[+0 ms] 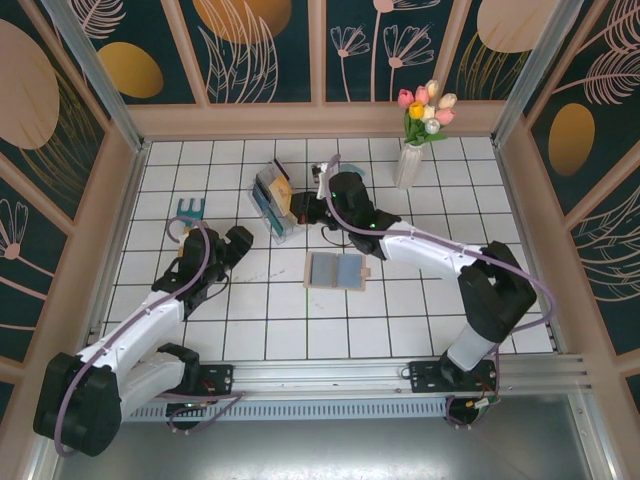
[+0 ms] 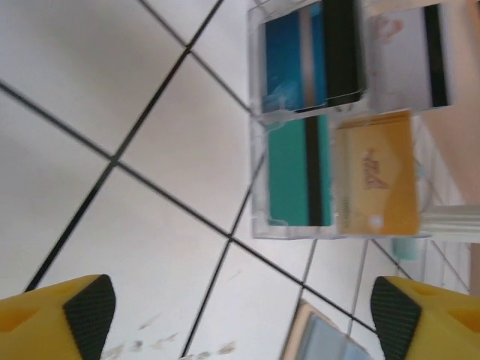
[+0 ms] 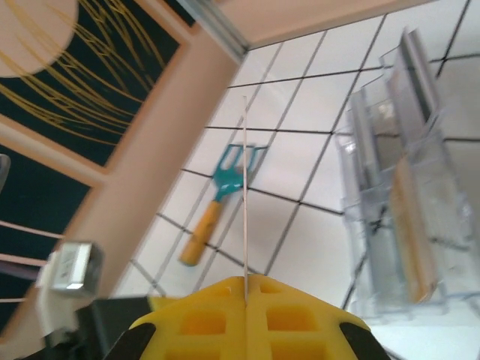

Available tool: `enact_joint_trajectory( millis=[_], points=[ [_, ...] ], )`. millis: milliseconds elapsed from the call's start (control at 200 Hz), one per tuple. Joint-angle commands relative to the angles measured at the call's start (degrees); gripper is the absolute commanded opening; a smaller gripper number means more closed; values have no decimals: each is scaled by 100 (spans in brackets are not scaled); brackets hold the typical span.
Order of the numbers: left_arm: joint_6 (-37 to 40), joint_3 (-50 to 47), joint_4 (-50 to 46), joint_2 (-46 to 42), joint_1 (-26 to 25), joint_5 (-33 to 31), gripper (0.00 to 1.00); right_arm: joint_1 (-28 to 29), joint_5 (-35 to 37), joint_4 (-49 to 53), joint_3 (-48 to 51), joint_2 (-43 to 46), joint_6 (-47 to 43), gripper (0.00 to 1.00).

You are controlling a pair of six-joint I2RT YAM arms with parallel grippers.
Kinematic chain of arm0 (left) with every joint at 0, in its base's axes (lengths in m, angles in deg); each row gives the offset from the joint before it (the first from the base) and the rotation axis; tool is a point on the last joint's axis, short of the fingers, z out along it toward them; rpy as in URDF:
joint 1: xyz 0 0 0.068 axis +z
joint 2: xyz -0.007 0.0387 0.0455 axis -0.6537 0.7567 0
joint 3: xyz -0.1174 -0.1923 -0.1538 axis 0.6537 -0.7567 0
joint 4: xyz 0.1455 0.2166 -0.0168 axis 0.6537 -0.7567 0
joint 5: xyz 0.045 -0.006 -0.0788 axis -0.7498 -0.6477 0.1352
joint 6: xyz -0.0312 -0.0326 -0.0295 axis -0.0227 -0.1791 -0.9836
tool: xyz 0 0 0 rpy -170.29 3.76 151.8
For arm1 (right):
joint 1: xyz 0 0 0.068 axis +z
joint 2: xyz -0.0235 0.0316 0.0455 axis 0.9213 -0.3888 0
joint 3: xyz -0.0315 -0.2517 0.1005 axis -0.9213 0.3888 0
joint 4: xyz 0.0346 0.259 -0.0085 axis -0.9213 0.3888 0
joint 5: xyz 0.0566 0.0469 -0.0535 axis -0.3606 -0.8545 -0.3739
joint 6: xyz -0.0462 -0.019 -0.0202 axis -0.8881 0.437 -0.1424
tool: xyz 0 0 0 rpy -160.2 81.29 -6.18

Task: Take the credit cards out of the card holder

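My right gripper tips down over the clear rack's gold-card slot next, then releases the card, since that slot lies beside and below my right gripper.
The card holder (image 1: 335, 270) lies open and flat at the table's middle, tan outside and blue-grey inside; one corner (image 2: 321, 339) shows in the left wrist view. My right gripper (image 3: 246, 281) is shut on a thin credit card (image 3: 245, 187), seen edge-on and standing up from the fingers. In the top view that gripper (image 1: 303, 212) hovers beside the clear rack (image 1: 272, 202), behind the card holder. A white card with a black stripe (image 2: 409, 56) stands in the rack. My left gripper (image 2: 244, 322) is open with nothing between its fingers, left of the card holder (image 1: 233, 245).
The clear acrylic rack (image 2: 330, 120) also holds blue, teal and gold cards. A teal hand fork with an orange handle (image 3: 217, 199) lies at the left of the table (image 1: 188, 208). A white vase of tulips (image 1: 412, 160) stands at the back right.
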Motion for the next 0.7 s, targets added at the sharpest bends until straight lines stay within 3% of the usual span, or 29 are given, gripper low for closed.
enact_joint_trajectory(
  millis=[0,360,696],
  points=[
    [219,-131,-219,-134,28,-72,96,34,660,970,-578,-417,-1032,0],
    [377,-238,-274,-237,26,-7,99,80,995,1709,-1645,-1490,-1683,0],
    [404,-249,-274,-149,28,55,99,90,1336,1795,-1867,-1739,-1796,0]
  ],
)
